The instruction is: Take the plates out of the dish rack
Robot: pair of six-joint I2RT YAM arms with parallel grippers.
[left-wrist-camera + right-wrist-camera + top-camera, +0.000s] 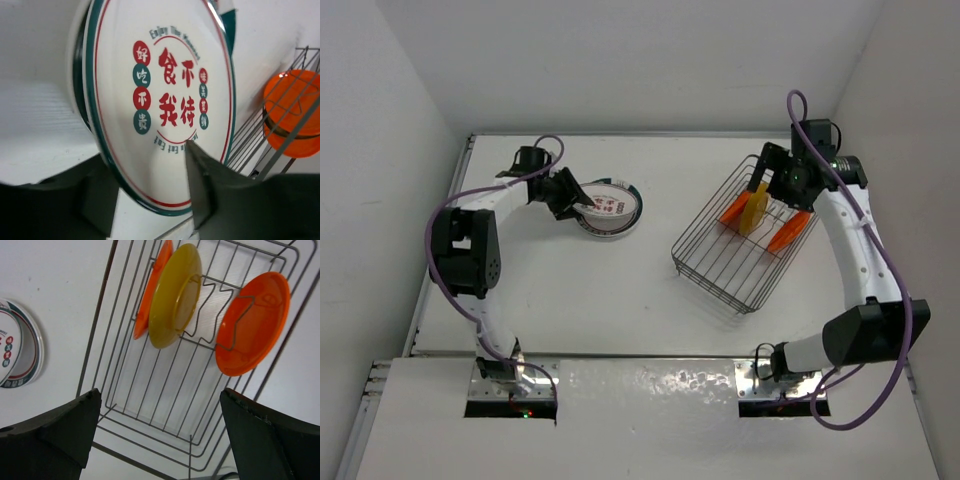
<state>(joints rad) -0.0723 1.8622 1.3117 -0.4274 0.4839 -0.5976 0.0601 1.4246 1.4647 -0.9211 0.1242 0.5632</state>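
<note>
The robot needs to shift its right gripper to the right in the top view, then turn it and lower it to the lone orange plate's rim [792,232] [275,335], because that plate stands apart.
My left gripper [578,207] is partly open at the rim of the white plate with red characters [605,208], which lies tilted on the white plate with the dark green rim [625,222] on the table at the left. In the left wrist view one finger [200,185] lies across the lettered plate [160,95] and the other sits behind it. The dark wire dish rack [720,262] holds a yellow-olive plate [755,208] and two orange plates [734,212] [788,233], all upright. My right gripper [767,183] is open and empty above the rack's far end [150,390].
White walls close the table on the left, back and right. The rack shows at the right of the left wrist view [280,145] with an orange plate [295,112]. The stacked plates show at the left edge of the right wrist view [20,345].
</note>
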